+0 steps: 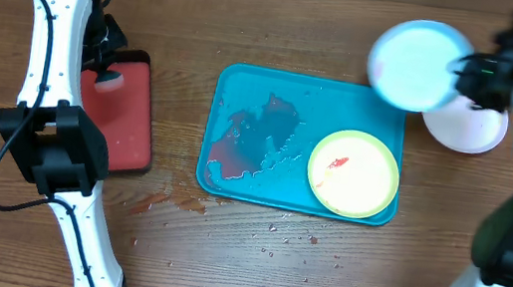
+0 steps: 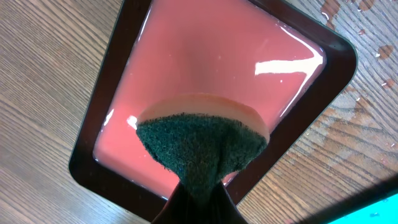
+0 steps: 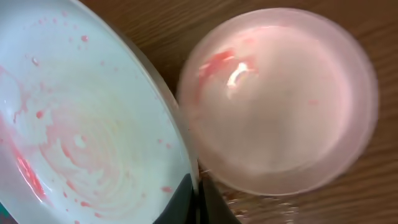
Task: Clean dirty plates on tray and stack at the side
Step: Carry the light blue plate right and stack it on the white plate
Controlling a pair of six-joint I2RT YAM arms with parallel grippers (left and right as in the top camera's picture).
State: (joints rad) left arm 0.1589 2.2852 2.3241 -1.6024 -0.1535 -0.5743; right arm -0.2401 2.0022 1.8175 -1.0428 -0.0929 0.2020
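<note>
Next I need to move my right gripper right in the overhead view, then down and release, as the pinkish-white plate (image 1: 470, 128) (image 3: 277, 99) lies below it, the light blue one overhanging the tray.
The turquoise tray (image 1: 244, 87) lies mid-table with red smears and water on its left half. The yellow-green plate (image 1: 353, 173) sits in its right end with a red smear. My right gripper (image 1: 459, 73) is shut on the rim of the light blue plate (image 1: 414, 63) and holds it tilted above the tray's far right corner; in the right wrist view the plate (image 3: 81, 124) shows faint red streaks. The pinkish-white plate (image 1: 470, 128) rests on the table to the right, also in the right wrist view (image 3: 280, 99). My left gripper (image 2: 202, 193) is shut on a green-backed sponge (image 2: 199, 146) over the red tray.
A smaller black-rimmed red tray (image 1: 130, 111) lies at the left, also in the left wrist view (image 2: 205, 56). Red smears and water drops (image 1: 173, 202) spot the table in front of the turquoise tray.
</note>
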